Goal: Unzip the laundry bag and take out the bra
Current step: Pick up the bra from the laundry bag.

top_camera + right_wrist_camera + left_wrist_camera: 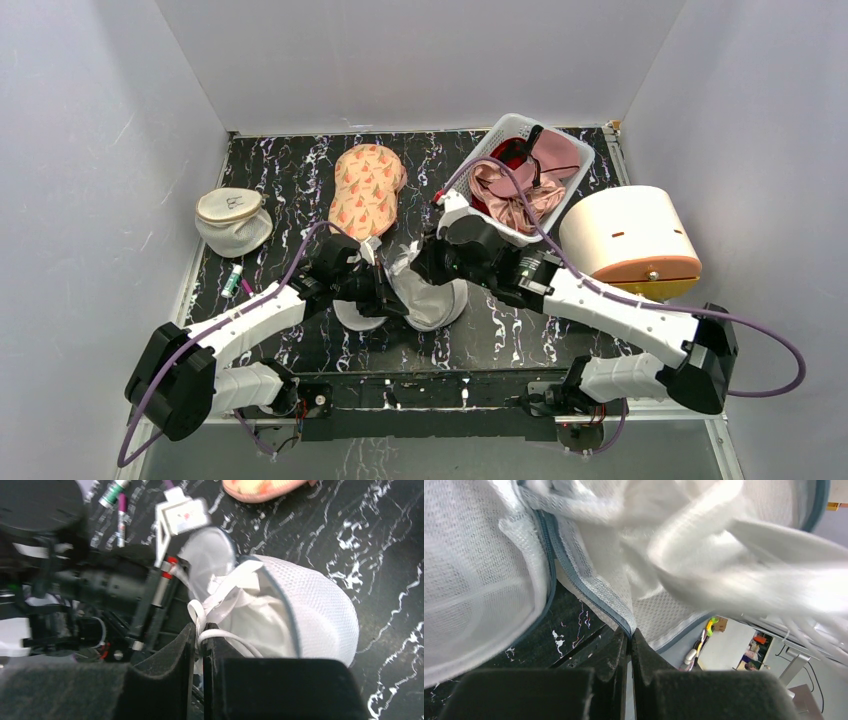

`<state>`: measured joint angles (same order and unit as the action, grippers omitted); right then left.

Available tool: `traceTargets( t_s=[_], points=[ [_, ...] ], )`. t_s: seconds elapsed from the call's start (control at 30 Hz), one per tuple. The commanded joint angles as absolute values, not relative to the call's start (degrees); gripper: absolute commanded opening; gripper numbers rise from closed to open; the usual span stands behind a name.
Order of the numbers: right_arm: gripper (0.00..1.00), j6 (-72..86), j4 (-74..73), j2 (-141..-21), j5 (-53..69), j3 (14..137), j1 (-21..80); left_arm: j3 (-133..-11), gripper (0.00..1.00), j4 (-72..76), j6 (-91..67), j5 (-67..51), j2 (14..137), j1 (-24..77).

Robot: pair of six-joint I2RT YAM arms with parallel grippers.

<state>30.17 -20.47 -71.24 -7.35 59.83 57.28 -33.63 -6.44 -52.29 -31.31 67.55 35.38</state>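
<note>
My right gripper lifts up and outward next, then lowers into the white basket (520, 167) to release the bra, because other garments already lie there.
The white-grey mesh laundry bag (432, 300) lies open at the table's near middle, between both arms. It also shows in the left wrist view (474, 580) and in the right wrist view (320, 610). My left gripper (385, 292) is shut on the bag's grey zip rim (594, 592). My right gripper (425, 262) is shut on a thin white strap (220, 637) of the bra (250, 615), whose whitish cloth bulges out of the bag's opening. The bra appears blurred in the left wrist view (724, 545).
A second mesh pouch (232, 220) with a cream top sits at the left. A peach-patterned cloth (366, 188) lies at the back middle. A white basket (530, 175) holds pink and red garments. A cream drum (632, 240) stands at the right. Small pens (236, 280) lie at the left.
</note>
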Motion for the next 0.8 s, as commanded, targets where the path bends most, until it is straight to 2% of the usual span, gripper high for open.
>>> traceTargets(
  t_s=[0.0,0.57,0.77],
  points=[
    [0.0,32.2,-15.7,-67.3,-4.9,65.1,57.5,-34.1,0.0,-6.6,-51.9,-32.6,67.3,35.6],
    [0.0,33.2,-17.9,-61.7,-6.3,75.4,57.6,-33.6,0.0,-6.5,-52.0,-32.5,66.8,35.6],
    [0.01,36.7,-13.6,-61.5,-5.9,70.6,57.6,-33.6,0.0,-6.4,-52.4,-31.9,65.3,35.6]
  ],
)
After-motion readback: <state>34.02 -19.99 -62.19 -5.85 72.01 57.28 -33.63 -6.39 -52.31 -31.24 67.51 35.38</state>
